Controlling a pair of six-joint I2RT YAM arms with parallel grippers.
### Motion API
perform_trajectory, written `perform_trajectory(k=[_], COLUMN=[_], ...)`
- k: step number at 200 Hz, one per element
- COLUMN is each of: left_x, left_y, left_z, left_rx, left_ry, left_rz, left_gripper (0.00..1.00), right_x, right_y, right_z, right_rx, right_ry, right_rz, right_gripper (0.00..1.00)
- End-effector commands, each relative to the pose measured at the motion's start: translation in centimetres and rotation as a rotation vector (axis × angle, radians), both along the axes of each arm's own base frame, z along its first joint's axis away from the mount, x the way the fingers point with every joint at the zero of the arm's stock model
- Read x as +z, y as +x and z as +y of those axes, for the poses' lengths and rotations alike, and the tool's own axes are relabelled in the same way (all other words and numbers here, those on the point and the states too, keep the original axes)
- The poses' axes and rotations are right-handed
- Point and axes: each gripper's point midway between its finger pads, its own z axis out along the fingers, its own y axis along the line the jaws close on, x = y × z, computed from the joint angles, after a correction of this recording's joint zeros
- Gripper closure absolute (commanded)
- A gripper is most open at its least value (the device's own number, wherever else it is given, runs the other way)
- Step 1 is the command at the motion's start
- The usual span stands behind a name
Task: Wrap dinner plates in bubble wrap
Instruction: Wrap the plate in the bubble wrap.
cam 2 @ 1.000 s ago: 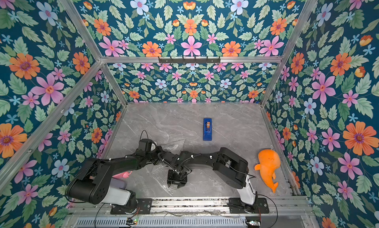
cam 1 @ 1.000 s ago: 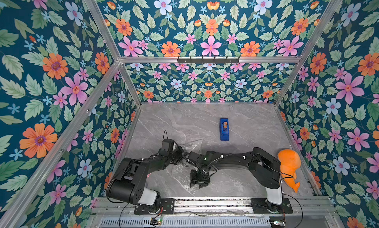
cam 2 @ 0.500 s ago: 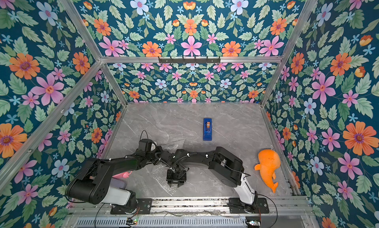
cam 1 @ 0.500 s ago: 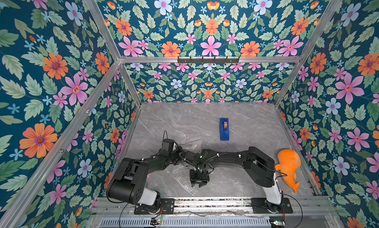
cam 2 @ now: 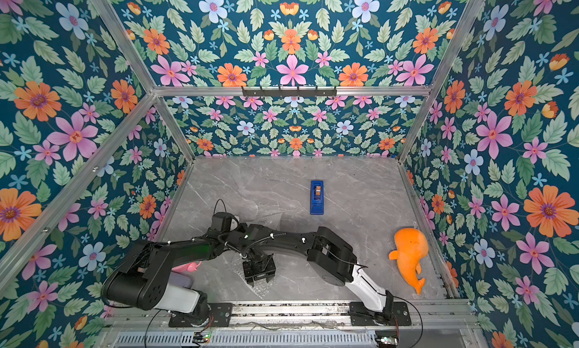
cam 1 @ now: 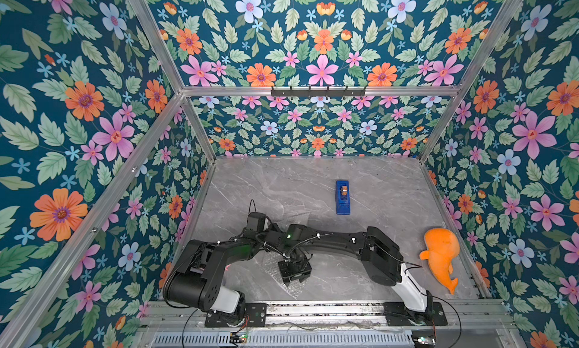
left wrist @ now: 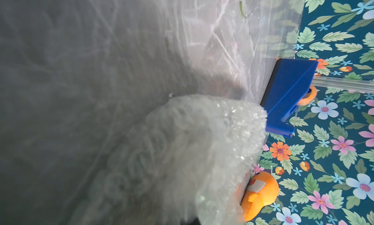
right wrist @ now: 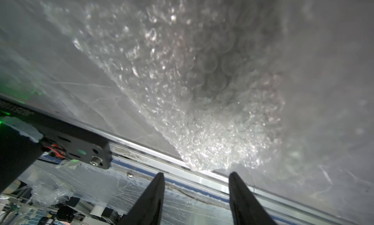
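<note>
The right gripper eases its open fingers onto the bunched near corner of the bubble wrap (right wrist: 202, 143) and closes next, since that corner points straight into their gap.
The bubble wrap (cam 1: 293, 287) is a clear sheet on the grey table, under the two crossed arms near the front. It covers the lower middle of the left wrist view (left wrist: 182, 143), bunched right at the jaws and hiding the fingers. My left gripper (cam 1: 274, 232) is shut on the bubble wrap, tucked beside the right forearm. My right gripper (cam 1: 294, 272) points at the front rail, open and empty. In the right wrist view its fingertips (right wrist: 159, 179) stand just short of a corner of the bubble wrap (right wrist: 202, 143). The dinner plates are hidden.
A blue tape dispenser (cam 1: 342, 196) lies mid-table, behind the arms. An orange whale toy (cam 1: 440, 255) rests against the right wall. A pink object (cam 2: 188, 266) peeks out beneath the left arm. The metal front rail (cam 1: 313, 308) runs close in front of the right gripper.
The right arm has swung to the left, carrying its gripper a little leftward over the front corner of the wrap. The left arm has stayed still.
</note>
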Motion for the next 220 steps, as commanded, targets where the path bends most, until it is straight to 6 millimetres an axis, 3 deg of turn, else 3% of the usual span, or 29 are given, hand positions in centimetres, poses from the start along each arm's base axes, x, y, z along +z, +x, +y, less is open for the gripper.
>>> perform_trajectory(k=[1, 49, 76, 98, 115, 132, 158, 195, 220], left_x=[-2.8, -1.5, -1.1, -1.4, -1.7, -2.1, -2.4, -2.5, -2.7], left_y=[-1.8, -1.3, -1.3, -1.7, -2.0, -2.2, -2.3, -1.9, -1.9], left_z=[1.9, 2.2, 2.7, 2.9, 3.1, 3.3, 3.3, 2.7, 2.3], left_rx=[0.048, 0.047, 0.056, 0.064, 0.066, 0.069, 0.066, 0.044, 0.029], left_ry=[0.102, 0.128, 0.158, 0.162, 0.164, 0.172, 0.175, 0.18, 0.182], left_rz=[0.109, 0.07, 0.055, 0.066, 0.071, 0.073, 0.074, 0.073, 0.068], left_gripper=[1.0, 1.0, 1.0, 1.0, 1.0, 1.0, 1.0, 1.0, 1.0], right_x=[-0.3, -1.8, -3.2, -4.2, -5.4, -5.7, -3.0, 3.4, 7.2], right_y=[0.4, -1.1, -0.6, -0.4, -0.8, -1.1, 0.0, 1.5, 4.0], right_z=[-2.0, -1.0, -0.5, -1.1, -1.8, -2.6, -3.2, -2.3, -1.3], right_rx=[0.063, 0.008, -0.048, -0.068, -0.091, -0.119, -0.146, -0.167, -0.198], right_ry=[-0.085, 0.024, 0.037, -0.026, -0.068, -0.087, -0.039, 0.179, 0.326], right_rz=[-0.035, -0.106, -0.142, -0.149, -0.125, -0.119, -0.201, -0.317, -0.345], right_gripper=[0.52, 0.51, 0.51, 0.52, 0.6, 0.78, 1.0, 1.0, 1.0])
